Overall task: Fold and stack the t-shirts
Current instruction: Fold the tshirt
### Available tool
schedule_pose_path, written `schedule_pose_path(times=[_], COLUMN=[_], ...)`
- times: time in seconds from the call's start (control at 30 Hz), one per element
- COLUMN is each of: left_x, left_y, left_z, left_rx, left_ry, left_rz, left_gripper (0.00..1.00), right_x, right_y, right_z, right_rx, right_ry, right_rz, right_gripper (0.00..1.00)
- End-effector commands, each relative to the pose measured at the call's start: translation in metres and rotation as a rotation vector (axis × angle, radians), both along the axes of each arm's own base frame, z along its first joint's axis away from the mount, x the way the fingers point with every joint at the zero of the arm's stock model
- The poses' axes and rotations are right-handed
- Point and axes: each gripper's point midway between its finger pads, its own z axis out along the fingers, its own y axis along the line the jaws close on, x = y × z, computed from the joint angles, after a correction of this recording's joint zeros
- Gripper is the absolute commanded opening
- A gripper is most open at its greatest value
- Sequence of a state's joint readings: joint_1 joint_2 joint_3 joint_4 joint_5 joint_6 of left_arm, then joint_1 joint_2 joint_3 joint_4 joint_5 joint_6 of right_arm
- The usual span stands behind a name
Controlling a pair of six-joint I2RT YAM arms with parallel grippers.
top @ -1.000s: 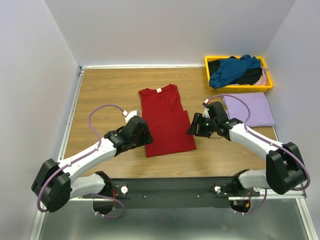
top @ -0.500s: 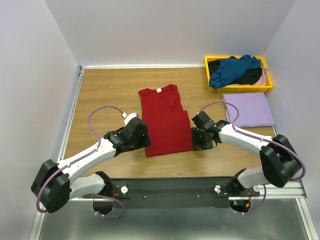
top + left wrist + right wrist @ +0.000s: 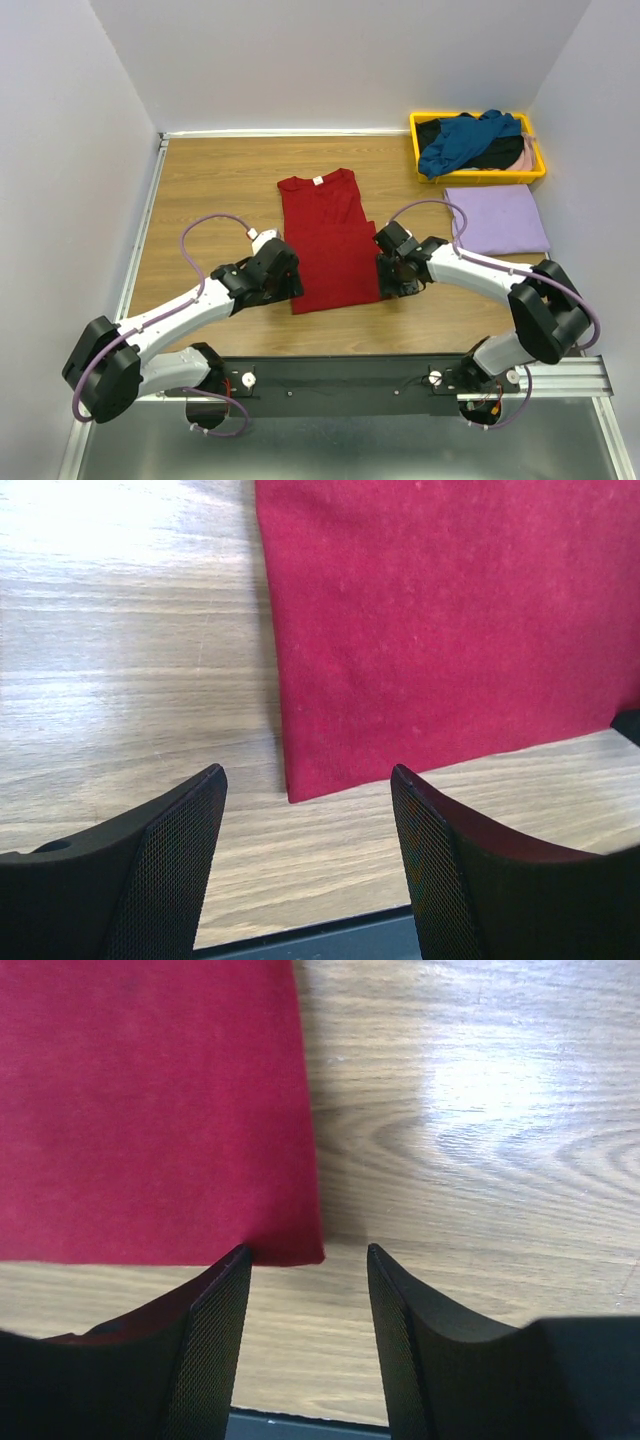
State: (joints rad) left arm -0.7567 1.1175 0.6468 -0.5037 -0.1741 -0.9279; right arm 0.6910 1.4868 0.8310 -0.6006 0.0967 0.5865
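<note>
The red shirt's near corner on the lavender shirt's side is already between my open fingers. I should next lower my right gripper a little onto the red shirt's hem.
A dark red t-shirt [image 3: 330, 240] lies flat mid-table with its sleeves folded in and its collar toward the far side. My left gripper [image 3: 291, 284] hovers at its near left corner, jaws open. In the left wrist view that gripper [image 3: 308, 775] frames the corner of the red cloth [image 3: 440, 620] with bare wood between the fingers. My right gripper [image 3: 388, 281] is at the near right corner, also open. In the right wrist view that gripper [image 3: 308, 1250] has the red shirt [image 3: 150, 1100] corner just beyond its fingertips. A folded lavender t-shirt [image 3: 497, 220] lies at the right.
A yellow tray [image 3: 480, 178] stands at the back right corner, holding a teal blue shirt [image 3: 460, 138], a black one [image 3: 500, 155] and a bit of pale pink cloth [image 3: 527, 152]. Walls close in the table on three sides. The black base rail runs along the near edge.
My right gripper has swung left and nearer, from beside the shirt's right edge down to its near right corner. The left gripper has barely shifted at the near left corner.
</note>
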Motion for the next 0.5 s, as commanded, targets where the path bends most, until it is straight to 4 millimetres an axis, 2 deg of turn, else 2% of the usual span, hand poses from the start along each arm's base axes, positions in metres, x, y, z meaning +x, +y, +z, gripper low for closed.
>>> schedule_pose_path(times=[0.0,0.27,0.43,0.47], left_x=[-0.004,-0.011,-0.019,-0.021], left_y=[0.003,-0.004,-0.01,-0.011], left_z=[-0.009,-0.019,-0.026,-0.028], left_rx=[0.034,0.067,0.089,0.094], left_ry=[0.016,0.056,0.091,0.099], left_rz=[0.003,-0.034,-0.061,-0.069], left_gripper=[0.75,0.74,0.75,0.75], right_x=[0.0,-0.028,-0.048,-0.05], right_y=[-0.009,-0.022,-0.026,-0.025], right_z=[-0.012,-0.046,-0.059,-0.06], right_rx=[-0.074,-0.148,-0.168,-0.171], right_ry=[0.003,0.088,0.152,0.158], right_rz=[-0.018,0.014,0.038,0.047], right_gripper=[0.56,0.47,0.36,0.3])
